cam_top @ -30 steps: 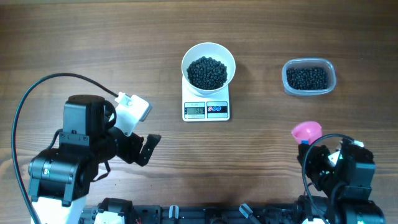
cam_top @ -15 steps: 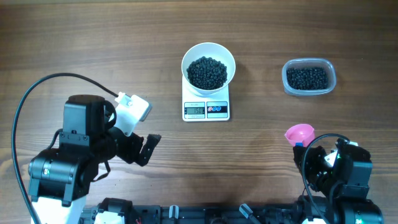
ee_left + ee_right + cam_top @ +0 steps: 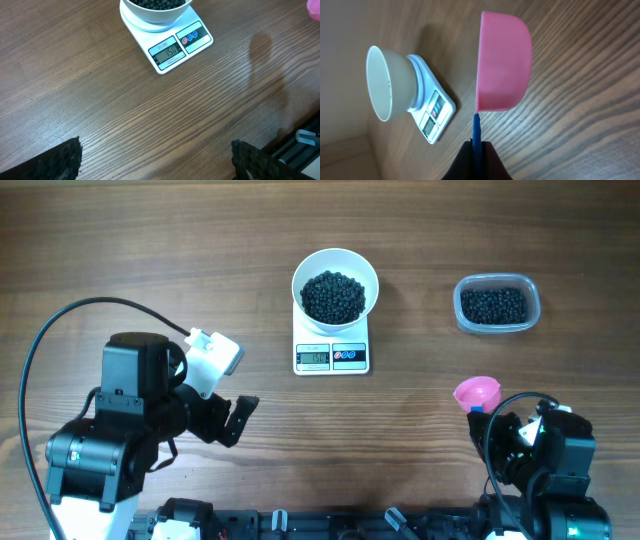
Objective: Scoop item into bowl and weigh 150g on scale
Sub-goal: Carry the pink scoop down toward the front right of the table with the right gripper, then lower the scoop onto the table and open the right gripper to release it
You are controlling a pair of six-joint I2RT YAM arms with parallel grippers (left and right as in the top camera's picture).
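My right gripper lowers onto the bare wood below and to its left in the overhead view next, then releases the scoop [image 3: 477, 393], as target weight is reached.
The white bowl [image 3: 335, 284] stands on the scale [image 3: 332, 355], holding a heap of black pellets, the item [image 3: 333, 295]. In the left wrist view the scale [image 3: 196, 30] has 150 on its display. My right gripper [image 3: 480, 412] is near the table's front right, shut on the blue handle of a pink scoop [image 3: 477, 393] whose cup looks empty. The right wrist view has the scoop [image 3: 504, 62] edge-on above the shut right gripper [image 3: 477, 147], with the bowl [image 3: 387, 82] far off. My left gripper [image 3: 240, 415] is open over bare wood, front left of the scale.
A clear plastic tub [image 3: 496, 304] with more black pellets sits at the right, behind the scoop. A black cable [image 3: 60, 320] loops over the table at the left. The arm bases and a black rail [image 3: 330, 525] line the front edge.
My right gripper has carried the pink scoop a little to the left. The left arm, bowl and scale have not moved.
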